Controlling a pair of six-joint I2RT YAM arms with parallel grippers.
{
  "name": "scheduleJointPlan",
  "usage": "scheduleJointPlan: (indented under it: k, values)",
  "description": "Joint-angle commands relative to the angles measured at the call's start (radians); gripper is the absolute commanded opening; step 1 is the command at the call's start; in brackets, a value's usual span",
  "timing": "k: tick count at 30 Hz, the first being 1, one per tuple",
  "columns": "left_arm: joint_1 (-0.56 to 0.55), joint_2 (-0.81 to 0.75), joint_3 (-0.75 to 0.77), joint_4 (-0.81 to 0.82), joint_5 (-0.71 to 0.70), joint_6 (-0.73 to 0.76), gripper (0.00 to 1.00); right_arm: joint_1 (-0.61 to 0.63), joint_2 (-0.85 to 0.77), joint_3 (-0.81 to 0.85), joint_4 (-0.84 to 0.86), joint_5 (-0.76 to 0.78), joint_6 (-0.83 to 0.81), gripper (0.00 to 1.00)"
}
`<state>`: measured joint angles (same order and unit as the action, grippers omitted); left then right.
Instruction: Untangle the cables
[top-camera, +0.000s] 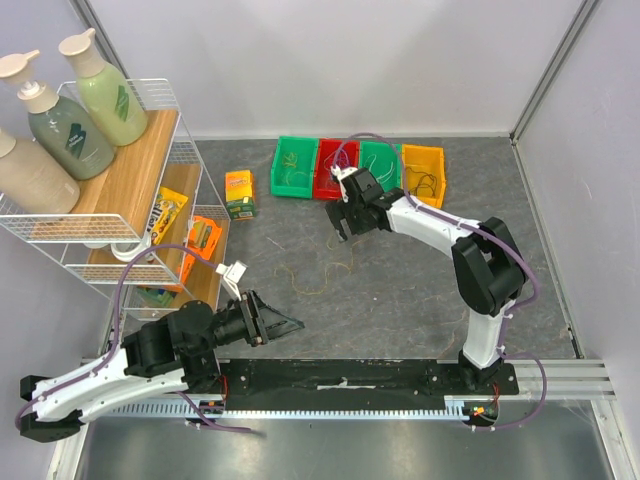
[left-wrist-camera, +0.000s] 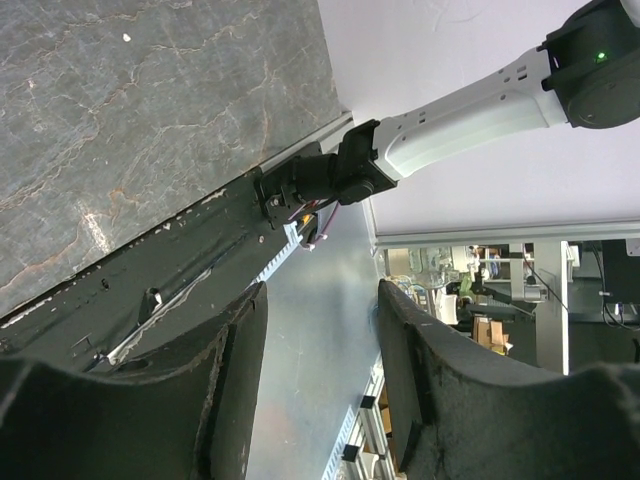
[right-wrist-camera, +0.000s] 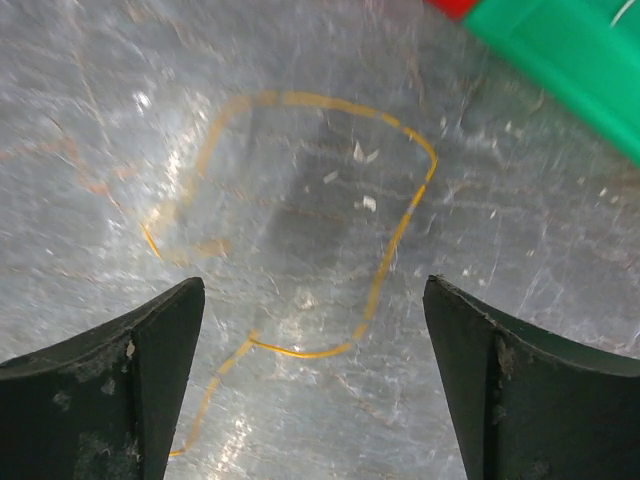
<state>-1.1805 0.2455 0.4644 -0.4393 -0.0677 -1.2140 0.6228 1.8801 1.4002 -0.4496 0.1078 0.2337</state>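
I will next bring the open fingers of my right gripper down and back to pinch the yellow cable's loop, which is still dropping and shifting below and slightly back.
A thin yellow cable (right-wrist-camera: 398, 232) is still dropping in a loose loop toward the grey table, directly below my right gripper (right-wrist-camera: 315, 300). That gripper hangs open wide just above the loop and touches nothing; in the top view it sits in front of the bins (top-camera: 343, 228). More of the yellow cable curls between the two arms. My left gripper (top-camera: 287, 324) hovers high near the front edge, pointing right, its jaws (left-wrist-camera: 322, 300) apart with nothing between them.
Four small bins stand in a row at the back: green (top-camera: 294, 168), red (top-camera: 334, 170), green (top-camera: 381, 163) and orange (top-camera: 423, 176), some with thin wires inside. A juice box (top-camera: 239, 194) stands to their left. A wire rack (top-camera: 130, 200) with bottles fills the left side.
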Motion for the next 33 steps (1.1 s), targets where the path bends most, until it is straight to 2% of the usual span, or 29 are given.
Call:
scheduleJointPlan:
  k: [1,6,9,11,12,13,15,16,18,19,24,27,30,33]
  values:
    - [-0.002,0.015,0.026,0.022,0.017,0.030,0.54,-0.005,-0.033,-0.064,0.020,-0.022,-0.004,0.98]
    - [0.001,-0.002,0.019,0.019,0.022,0.022,0.54,-0.008,-0.042,-0.147,0.113,-0.104,0.068,0.98]
    - [0.001,-0.014,0.016,0.019,0.020,0.019,0.54,-0.003,-0.073,-0.213,0.231,-0.174,0.117,0.98]
    - [-0.001,-0.017,0.019,0.013,0.020,0.021,0.54,-0.005,-0.096,-0.256,0.300,-0.201,0.179,0.94]
    - [0.001,-0.018,0.020,0.008,0.022,0.019,0.54,-0.005,-0.098,-0.266,0.324,-0.217,0.193,0.86]
    - [0.001,-0.020,0.019,0.008,0.020,0.021,0.54,-0.003,-0.098,-0.270,0.337,-0.223,0.203,0.74]
    - [0.001,-0.022,0.016,0.008,0.020,0.014,0.54,-0.002,-0.101,-0.270,0.339,-0.195,0.210,0.36]
    - [-0.001,-0.022,0.014,0.008,0.022,0.014,0.54,0.000,-0.108,-0.265,0.325,-0.186,0.211,0.24]
    - [0.001,-0.018,0.017,0.010,0.031,0.022,0.54,0.012,-0.139,-0.264,0.295,-0.174,0.199,0.05]
    - [-0.001,-0.014,0.019,0.011,0.034,0.027,0.54,0.020,-0.165,-0.265,0.282,-0.172,0.191,0.00]
    - [0.001,0.034,0.072,0.037,0.063,0.115,0.50,0.028,-0.332,-0.271,0.213,-0.284,0.197,0.00]
    - [0.001,0.093,0.135,0.079,0.121,0.230,0.47,0.028,-0.418,-0.273,0.178,-0.394,0.226,0.00]
    - [0.001,0.168,0.203,0.083,0.112,0.341,0.47,0.029,-0.463,-0.276,0.152,-0.561,0.289,0.00]
    - [0.001,0.234,0.255,0.068,0.072,0.436,0.54,0.035,-0.490,-0.297,0.150,-0.681,0.358,0.00]
